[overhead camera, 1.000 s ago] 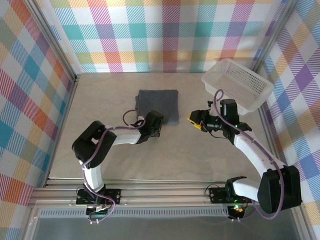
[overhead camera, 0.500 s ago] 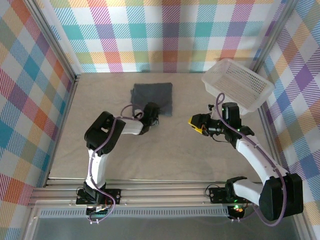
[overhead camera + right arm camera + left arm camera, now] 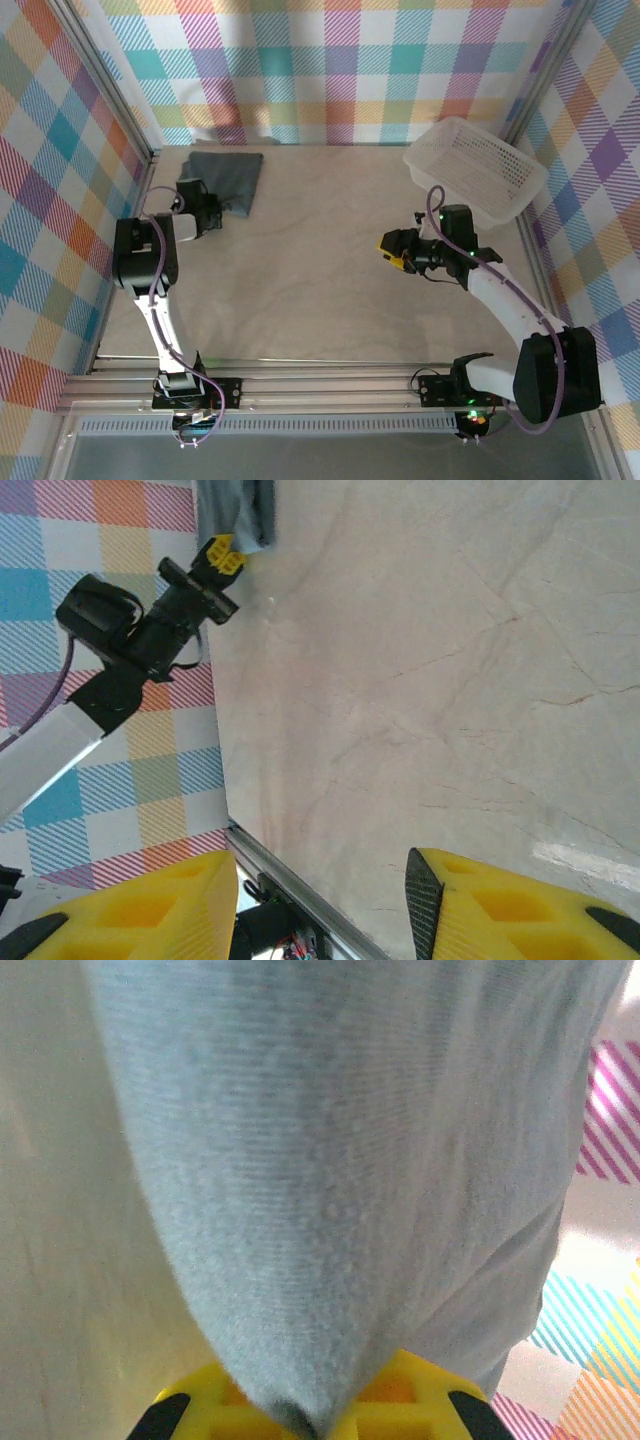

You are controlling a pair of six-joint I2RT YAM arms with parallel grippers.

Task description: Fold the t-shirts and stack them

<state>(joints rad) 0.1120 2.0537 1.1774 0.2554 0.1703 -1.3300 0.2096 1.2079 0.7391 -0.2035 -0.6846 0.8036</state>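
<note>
My left gripper pushes outward next toward the table corner beyond the t-shirt, where bare tabletop still shows, and releases the fold.
The folded slate blue-grey t-shirt (image 3: 228, 174) lies in the far left corner of the table, against the checked wall. My left gripper (image 3: 207, 208) sits at its near edge, shut on a pinch of the fabric. In the left wrist view the t-shirt (image 3: 340, 1160) spreads out from the yellow jaws, and the left gripper (image 3: 303, 1422) clamps a fold of it. My right gripper (image 3: 388, 248) hovers right of centre, open and holding nothing. The right wrist view shows the right gripper (image 3: 320, 910) over bare table, with the t-shirt (image 3: 236, 504) far off.
A white lattice basket (image 3: 476, 168) sits tilted at the back right corner. The left arm (image 3: 130, 640) stretches along the left wall. Metal frame rails (image 3: 330, 382) run along the near table edge. Bare tabletop (image 3: 320, 270) lies between the arms.
The left gripper shut on the t-shirt's near edge and dragged it from the table's middle back into the far left corner. The right gripper stayed almost still.
</note>
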